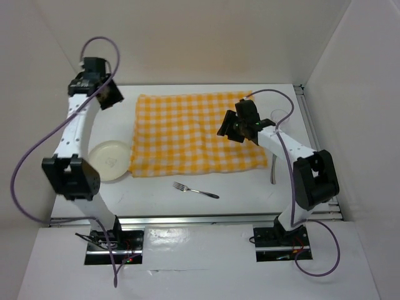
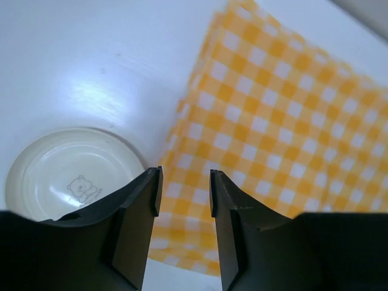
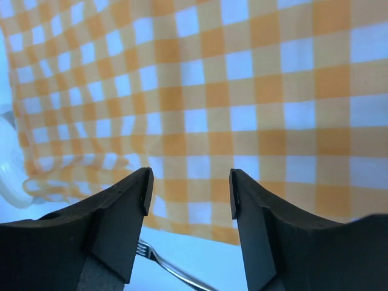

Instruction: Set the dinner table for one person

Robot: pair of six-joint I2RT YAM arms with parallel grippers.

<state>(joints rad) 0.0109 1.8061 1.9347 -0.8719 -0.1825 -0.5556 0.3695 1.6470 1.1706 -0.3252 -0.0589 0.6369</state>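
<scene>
My left gripper comes down and back onto the far rim of the cream plate [image 1: 109,160] beside the cloth [image 1: 194,134] next. The plate lies off the cloth and nearer my base.
The dinner table [image 1: 250,194] is a wide white surface with a yellow-and-white checked cloth [image 1: 194,134] spread flat across its middle. A cream plate [image 1: 109,160] lies just off the cloth's left edge. A metal fork [image 1: 195,189] lies on the bare table in front of the cloth. My left gripper [image 1: 114,99] hovers above the cloth's far-left corner, open and empty. In the left wrist view the left gripper [image 2: 185,182] frames the cloth [image 2: 285,121] edge beside the plate [image 2: 66,176]. My right gripper [image 3: 189,182] hangs open over the cloth [image 3: 212,91], with the fork [image 3: 163,264] below.
A slim metal utensil [image 1: 273,170] lies right of the cloth, beside the right arm. A faint clear glass [image 1: 281,117] stands at the back right. Metal rails [image 1: 187,219] edge the table at the front and right. White walls close in on three sides.
</scene>
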